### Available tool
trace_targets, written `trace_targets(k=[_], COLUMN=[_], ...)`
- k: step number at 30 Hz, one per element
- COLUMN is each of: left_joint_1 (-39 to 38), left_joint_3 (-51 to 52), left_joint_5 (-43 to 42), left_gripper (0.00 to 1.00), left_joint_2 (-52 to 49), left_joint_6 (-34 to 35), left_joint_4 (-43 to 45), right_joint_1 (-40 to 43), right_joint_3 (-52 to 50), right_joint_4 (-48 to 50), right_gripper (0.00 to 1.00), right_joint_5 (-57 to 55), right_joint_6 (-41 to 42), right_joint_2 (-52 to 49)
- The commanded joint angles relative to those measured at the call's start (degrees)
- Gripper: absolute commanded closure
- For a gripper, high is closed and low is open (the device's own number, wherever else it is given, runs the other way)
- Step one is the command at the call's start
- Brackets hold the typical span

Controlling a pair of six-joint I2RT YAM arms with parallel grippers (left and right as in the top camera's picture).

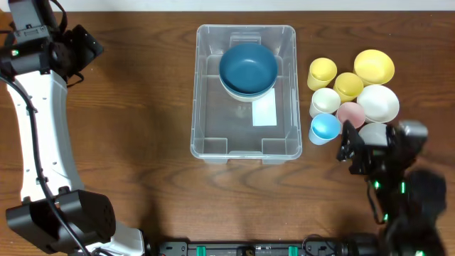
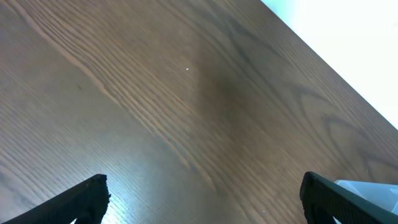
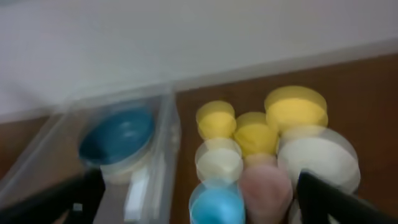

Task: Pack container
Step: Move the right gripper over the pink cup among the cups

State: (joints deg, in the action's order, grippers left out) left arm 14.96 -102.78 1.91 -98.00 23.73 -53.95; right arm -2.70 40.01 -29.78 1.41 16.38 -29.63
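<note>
The pink cup stands below and outward, so next I will tip my right gripper down and lower it outward onto the pink cup's rim point(image 1: 361, 119) point(image 3: 287, 191), beside the greyish piece.
The clear plastic container point(image 1: 197, 92) stands at the table's middle, with a white label point(image 1: 264, 112) on its floor. A dark blue bowl point(image 1: 247, 66) sits in its far end, stacked on a pale bowl. My left gripper point(image 1: 87, 48) is far left at the back, open and empty over bare wood point(image 2: 205, 199). My right gripper point(image 1: 352, 148) is open and empty, just in front of the cups to the right of the container. In the blurred right wrist view its fingers point(image 3: 205, 202) straddle a blue cup point(image 3: 216, 205) and a pink cup point(image 3: 266, 186).
To the right of the container stand two yellow cups point(image 1: 321, 72) point(image 1: 348, 85), a yellow bowl point(image 1: 374, 66), a white bowl point(image 1: 378, 102), a cream cup point(image 1: 325, 102), the pink cup point(image 1: 350, 112), the blue cup point(image 1: 325, 128) and a greyish piece point(image 1: 373, 133).
</note>
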Motion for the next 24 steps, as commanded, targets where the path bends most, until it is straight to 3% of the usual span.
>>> trace_targets(k=[1,5,9,24], left_joint_1=[0.24,0.24,0.24,0.24], left_joint_3=[-0.57,-0.57,-0.57,-0.57], left_joint_5=[0.72,0.72,0.72,0.72], left_gripper=[0.02,0.02,0.02,0.02], left_joint_2=[-0.11,-0.11,-0.11,-0.11], left_joint_6=[-0.57,-0.57,-0.57,-0.57], left_joint_4=[-0.24,-0.24,-0.24,-0.24], right_joint_1=[0.44,0.44,0.46,1.27], right_joint_3=[13.14,26.6,32.24,32.15], right_joint_4=[-12.55,-28.94,-34.05,-35.15], right_gripper=[0.01,0.01,0.01,0.01], right_joint_5=[-1.03,-0.98,-1.25,-4.79], right_joint_6=[1.77,-0.42,-4.72,-1.99], right_joint_2=[-13.55,-27.43,-35.76,-48.78])
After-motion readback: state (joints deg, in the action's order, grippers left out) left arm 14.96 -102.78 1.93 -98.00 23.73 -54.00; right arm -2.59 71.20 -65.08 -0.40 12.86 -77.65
